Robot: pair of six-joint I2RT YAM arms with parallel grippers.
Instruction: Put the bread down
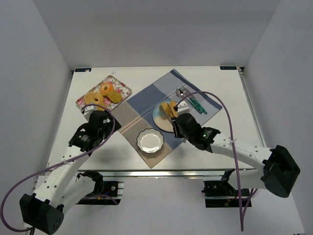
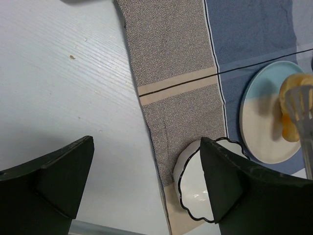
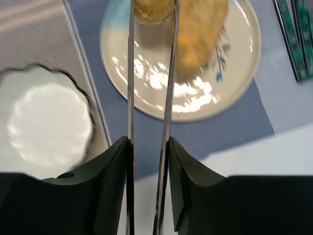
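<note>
My right gripper swings the tongs over the flat brown pastry next, since the tray still holds it outward of my right gripper and to its left in the top view.
My right gripper point(image 3: 149, 147) is shut on a pair of metal tongs point(image 3: 131, 73) and reaches over the pale blue plate point(image 3: 181, 100). The tong tips hold the round pale-yellow bun point(image 3: 154, 10) just above the plate's far-left part. The golden-brown loaf point(image 3: 200, 36) lies on the plate to the right of the tongs. In the top view the right gripper point(image 1: 179, 124) is at the near edge of the plate point(image 1: 159, 116), where the bread point(image 1: 171, 109) sits. My left gripper point(image 2: 146, 147) is open and empty, low over the table edge of the cloth, beside the white bowl point(image 2: 195, 183).
A floral tray point(image 1: 122, 88) at the back left holds a ring doughnut point(image 1: 107, 89) and other pastries. A scalloped white bowl point(image 1: 149, 141) sits on the patchwork cloth point(image 1: 146, 98). A spoon point(image 1: 182, 91) and green-handled cutlery point(image 1: 198, 105) lie behind the plate.
</note>
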